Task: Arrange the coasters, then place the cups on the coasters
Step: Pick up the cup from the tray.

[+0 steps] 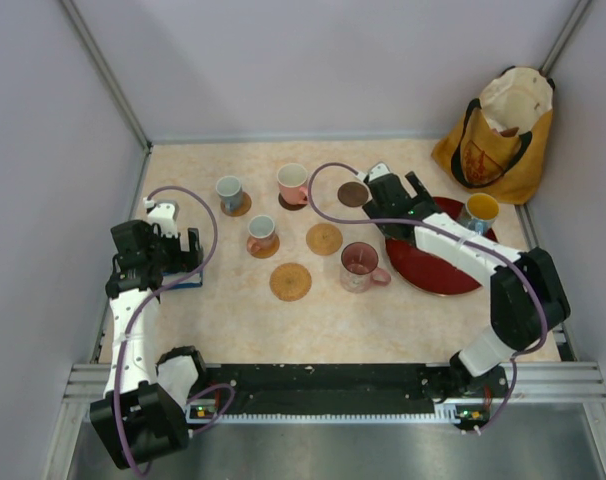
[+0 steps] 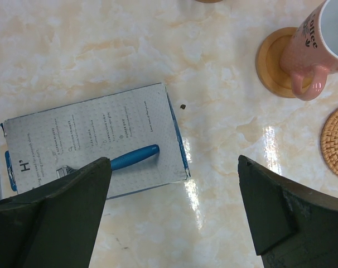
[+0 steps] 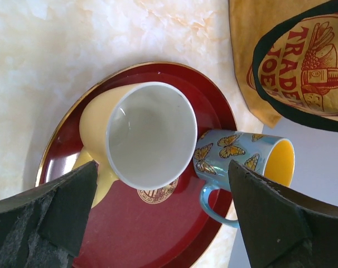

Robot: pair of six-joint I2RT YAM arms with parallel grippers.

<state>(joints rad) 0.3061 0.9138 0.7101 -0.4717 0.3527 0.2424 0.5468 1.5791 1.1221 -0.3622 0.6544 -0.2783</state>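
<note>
The yellow cup's handle (image 3: 104,182) lies below my right gripper, to the left in the wrist view, so the gripper turns and moves down over it next.
A blue-grey cup (image 1: 229,189) and two pink cups (image 1: 293,182) (image 1: 261,232) each stand on a coaster at mid-table. A mauve cup (image 1: 360,266) stands on the bare table. Two tan coasters (image 1: 324,238) (image 1: 290,281) and a dark brown coaster (image 1: 353,193) lie bare. On the red tray (image 3: 158,240) stand a pale yellow cup (image 3: 93,123) and a blue cup (image 3: 236,151) with a yellow inside. My right gripper (image 3: 162,167) hangs open above the yellow cup. My left gripper (image 2: 173,167) is open over the table, holding nothing.
A flat blue-and-white box (image 2: 96,139) lies under the left gripper, near the table's left edge. A yellow-orange bag (image 1: 498,135) stands in the back right corner, just behind the tray. Walls close in the left, back and right sides.
</note>
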